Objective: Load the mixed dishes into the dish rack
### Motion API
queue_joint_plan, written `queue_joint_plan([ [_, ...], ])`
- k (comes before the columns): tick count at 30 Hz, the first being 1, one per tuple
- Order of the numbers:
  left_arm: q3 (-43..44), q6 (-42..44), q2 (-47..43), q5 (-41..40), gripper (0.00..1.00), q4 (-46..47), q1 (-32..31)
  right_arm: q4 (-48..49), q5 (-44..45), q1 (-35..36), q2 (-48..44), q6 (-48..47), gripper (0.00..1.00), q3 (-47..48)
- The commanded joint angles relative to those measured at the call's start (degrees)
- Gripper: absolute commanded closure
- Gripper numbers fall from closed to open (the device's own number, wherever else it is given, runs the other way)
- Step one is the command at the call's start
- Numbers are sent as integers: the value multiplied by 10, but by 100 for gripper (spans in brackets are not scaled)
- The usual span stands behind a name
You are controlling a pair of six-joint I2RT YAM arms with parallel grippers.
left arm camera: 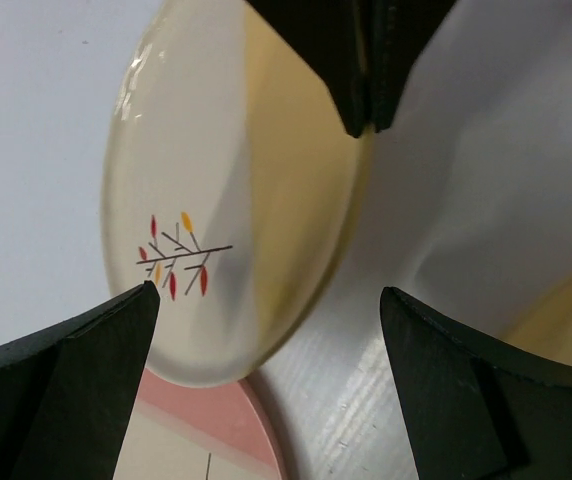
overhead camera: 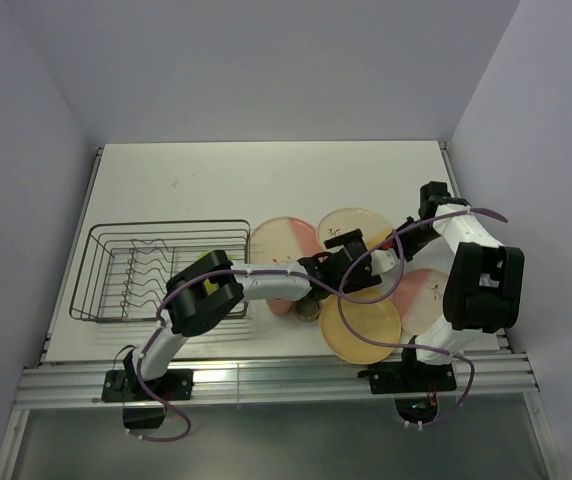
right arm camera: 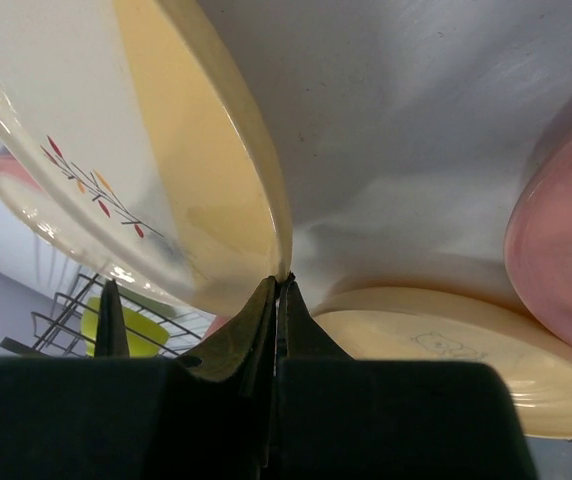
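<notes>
The cream plate's tilted-up rim lies ahead of my left gripper, near the middle of its wrist view, so next I should advance and rise a little to straddle it.
My right gripper [right arm camera: 284, 283] is shut on the rim of the cream plate with a sprig drawing [right arm camera: 146, 150] and holds it tilted up off the table. In the top view that plate [overhead camera: 351, 226] is right of centre, with the right gripper [overhead camera: 394, 246] at its right edge. My left gripper [left arm camera: 266, 330] is open and empty just below the plate [left arm camera: 216, 180]; in the top view it [overhead camera: 354, 264] hovers at the plate's near edge. The dish rack [overhead camera: 156, 270] stands at the left with a yellow-green bowl [right arm camera: 131, 325] in it.
A cream-and-pink plate [overhead camera: 281, 240] lies beside the rack. A yellow-orange plate [overhead camera: 361, 325] and a pink plate [overhead camera: 426, 295] lie near the front right. A pink cup [overhead camera: 281, 304] and a tiny grey-brown cup [overhead camera: 309, 311] stand under the left arm.
</notes>
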Motion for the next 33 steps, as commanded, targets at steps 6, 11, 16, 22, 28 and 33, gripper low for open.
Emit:
queue_joint_plan([
  [6, 18, 75, 47, -124, 1, 61, -9, -20, -41, 3, -38, -2, 100, 3],
  [11, 19, 87, 54, -120, 7, 82, -6, -23, -41, 1, -43, -2, 100, 3],
  [16, 7, 91, 50, -130, 43, 97, -6, -25, -44, 0, -46, 1, 100, 11],
  [22, -8, 90, 37, -137, 70, 115, -6, -25, -48, -4, -51, 2, 100, 16],
  [28, -14, 80, 24, -137, 100, 108, -6, -29, -41, -6, -61, -9, 100, 21],
  [33, -16, 74, 8, -132, 100, 103, -6, -55, -7, -6, -76, -36, 81, 59],
])
